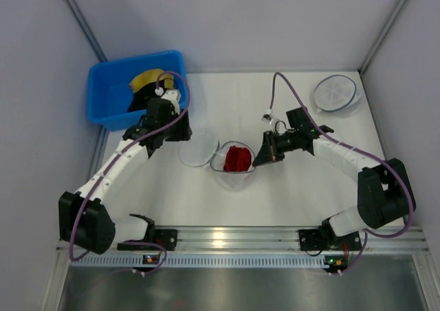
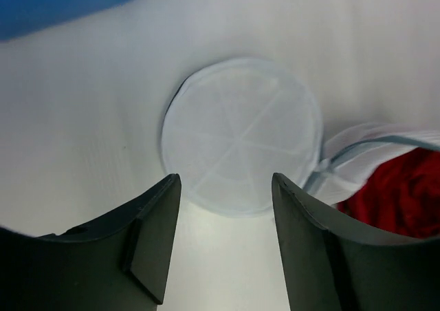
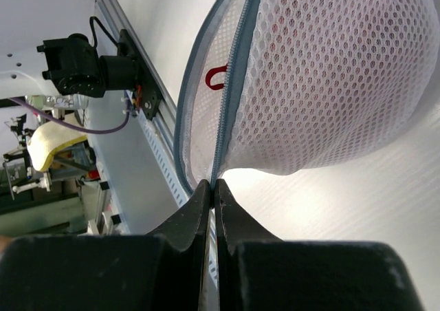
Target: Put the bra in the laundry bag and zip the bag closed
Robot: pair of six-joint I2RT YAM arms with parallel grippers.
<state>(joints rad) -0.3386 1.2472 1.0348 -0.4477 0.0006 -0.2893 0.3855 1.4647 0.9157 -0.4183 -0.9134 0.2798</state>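
My left gripper needs to go down toward the table and close on the flat half's outer rim, opposite the cupped half, because the bra (image 1: pixel 238 158) still lies uncovered.
The laundry bag lies open at the table's middle. Its cupped half (image 1: pixel 237 175) holds the red bra (image 1: pixel 238 158); its flat round half (image 1: pixel 198 150) lies to the left. My right gripper (image 1: pixel 259 161) is shut on the cupped half's zipper rim (image 3: pixel 230 111), pinching it at the fingertips (image 3: pixel 203 190). The bra shows faintly red through the mesh (image 3: pixel 330 56). My left gripper (image 1: pixel 183 133) is open and empty, hovering just above the flat half (image 2: pixel 242 135), its jaws apart. The bra (image 2: pixel 402 194) shows at that view's right edge.
A blue bin (image 1: pixel 106 101) at the back left holds a yellow garment (image 1: pixel 148 79) and a black garment (image 1: pixel 139 99), close behind my left wrist. A second round mesh bag (image 1: pixel 335 93) lies at the back right. A metal rail (image 1: pixel 227 239) runs along the front edge.
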